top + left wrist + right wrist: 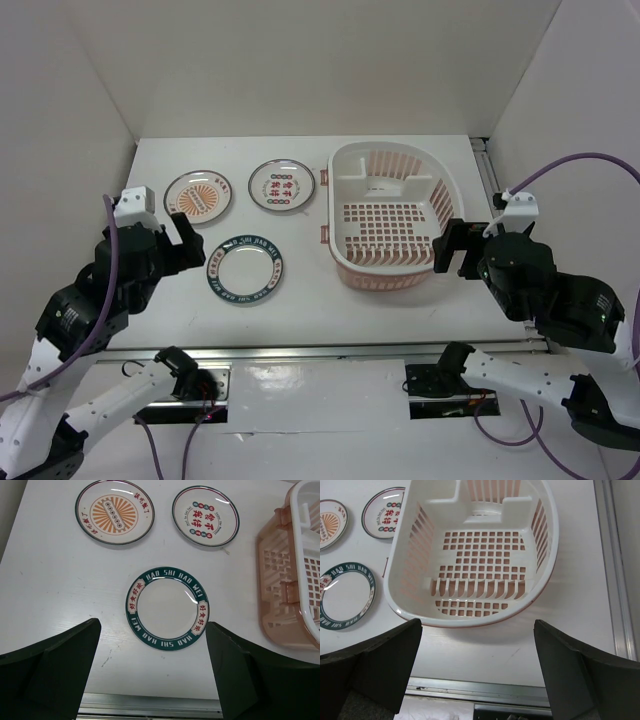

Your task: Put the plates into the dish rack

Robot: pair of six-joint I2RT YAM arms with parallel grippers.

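Note:
The orange sunburst plate is lying flat, below and outward of my left gripper. My left gripper will move outward and down to it next and turn the open fingers onto its near rim (95, 538).
Three white plates lie flat on the table. The orange sunburst plate (198, 194) (114, 512) is at the back left, the red-green character plate (281, 186) (205, 516) beside it, the dark green lettered-rim plate (245, 267) (167, 608) nearer. The pale pink dish rack (393, 214) (475, 550) stands right of them and holds nothing. My left gripper (185, 241) (152, 672) is open and empty, left of the green-rim plate. My right gripper (450, 247) (477, 672) is open and empty at the rack's right side.
A metal rail (330, 352) runs along the table's near edge, and another rail (487, 175) along the right edge. White walls close in the back and both sides. The rack has upright plate slots (475, 587) near its front.

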